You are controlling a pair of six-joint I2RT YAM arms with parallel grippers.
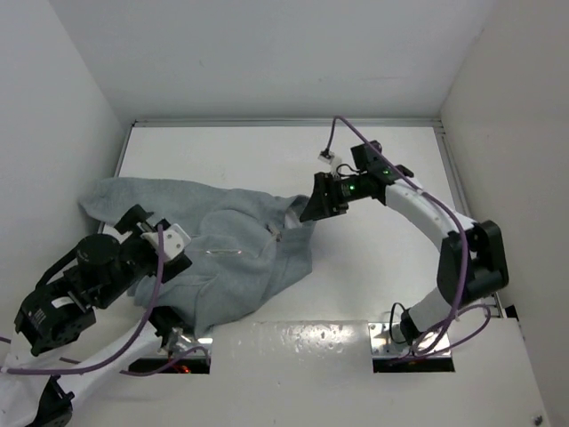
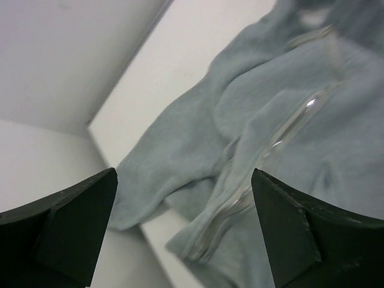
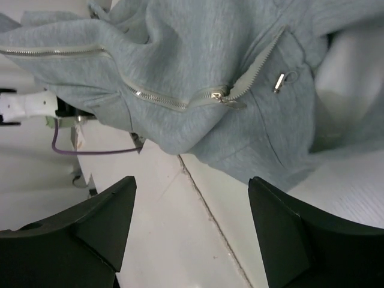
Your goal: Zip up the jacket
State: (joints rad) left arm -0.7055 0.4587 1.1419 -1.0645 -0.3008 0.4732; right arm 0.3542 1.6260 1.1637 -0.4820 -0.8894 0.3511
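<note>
My left gripper crosses the jacket next and lowers onto the cloth. Cloth beside the zipper slider (image 3: 225, 96) lies below this gripper, well to its right in the top view.
The light grey jacket (image 1: 236, 253) lies crumpled on the left-middle of the white table (image 1: 267, 160). My left gripper (image 1: 156, 240) is open over the jacket's left part. In the left wrist view (image 2: 184, 174) its jaws stand wide apart above the folded cloth (image 2: 336, 156) and a shiny zipper line (image 2: 282, 135). My right gripper (image 1: 313, 209) is open at the jacket's right edge. In the right wrist view (image 3: 192, 180) it is over bare table, just short of the jacket (image 3: 198, 54). The zipper slider (image 3: 225, 96) and a metal pull tab (image 3: 280, 81) show there.
White walls close the table at the back and both sides. A seam (image 3: 210, 210) runs across the table under my right gripper. A purple cable (image 3: 90, 150) of the left arm shows beyond the jacket. Metal plates (image 1: 293, 334) line the near edge.
</note>
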